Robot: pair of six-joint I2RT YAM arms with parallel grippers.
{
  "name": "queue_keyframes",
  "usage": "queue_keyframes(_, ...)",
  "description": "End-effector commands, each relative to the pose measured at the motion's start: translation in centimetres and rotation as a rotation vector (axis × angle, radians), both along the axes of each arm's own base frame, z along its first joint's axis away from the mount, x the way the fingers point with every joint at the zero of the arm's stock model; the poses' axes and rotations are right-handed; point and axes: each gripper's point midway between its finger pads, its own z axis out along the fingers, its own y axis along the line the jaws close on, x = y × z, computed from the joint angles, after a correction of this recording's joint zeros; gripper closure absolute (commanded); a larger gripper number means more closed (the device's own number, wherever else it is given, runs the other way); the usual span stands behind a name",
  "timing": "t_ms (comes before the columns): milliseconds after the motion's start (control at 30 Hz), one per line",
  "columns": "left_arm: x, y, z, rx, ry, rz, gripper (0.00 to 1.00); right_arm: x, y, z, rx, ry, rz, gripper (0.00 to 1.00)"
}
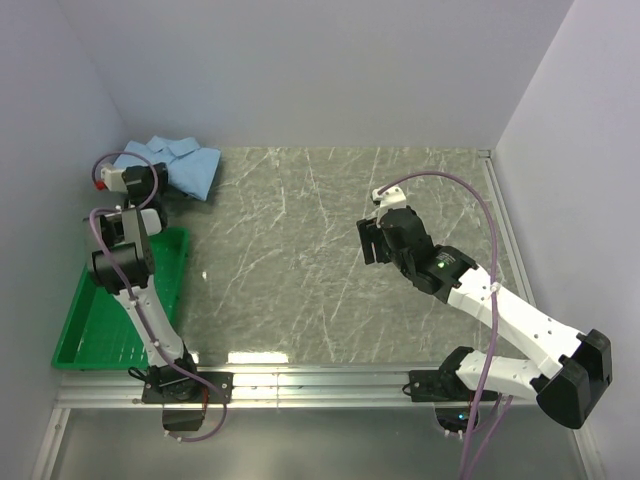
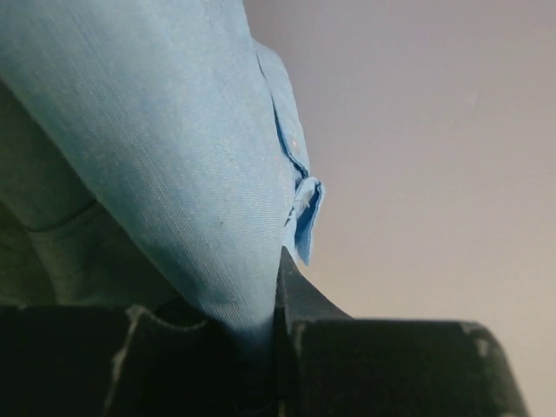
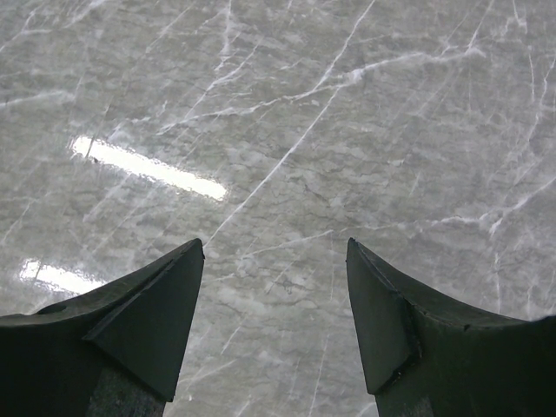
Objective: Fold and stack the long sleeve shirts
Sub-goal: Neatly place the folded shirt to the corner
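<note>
The tabletop past the green tray is below my left gripper. I should next lower the near edge of the blue shirt, which is still raised, onto it and let go.
A light blue collared shirt (image 1: 180, 162) lies bunched at the table's far left corner, against the back wall. My left gripper (image 1: 152, 190) is at its near edge and is shut on a fold of the blue cloth (image 2: 174, 156), which fills the left wrist view; a collar or cuff edge (image 2: 306, 208) hangs beside it. My right gripper (image 1: 372, 240) is open and empty above bare marble mid-table, its fingers (image 3: 156, 304) spread apart. The pale grey-green shirt is out of view.
A green plastic tray (image 1: 85, 320) lies at the left edge beside the left arm. The grey marble tabletop (image 1: 330, 260) is bounded by white walls at back, left and right, with a metal rail at the near edge.
</note>
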Motion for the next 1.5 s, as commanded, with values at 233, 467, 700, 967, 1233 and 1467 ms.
queue_keyframes(233,2.0,0.9,2.3,-0.124,-0.145,0.032,0.99,0.8,0.1,1.4,0.006,-0.03,-0.009,0.27)
queue_keyframes(467,3.1,1.0,3.7,-0.183,-0.225,0.022,0.99,0.7,-0.1,1.9,0.004,-0.041,-0.009,0.27)
queue_keyframes(700,3.5,0.9,4.1,-0.202,-0.213,0.031,0.99,0.9,0.2,1.5,0.004,-0.027,-0.007,0.27)
queue_keyframes(967,0.9,0.0,-1.1,-0.156,-0.036,0.029,0.96,0.6,0.0,1.1,0.003,-0.024,-0.005,0.27)
queue_keyframes(1233,-0.7,0.2,-4.4,-0.073,0.19,0.023,0.68,0.6,0.2,1.0,0.011,-0.018,0.002,0.27)
queue_keyframes(1467,-1.7,0.7,-3.5,-0.001,0.246,0.033,0.5,0.2,0.2,1.2,0.028,-0.021,0.011,0.28)
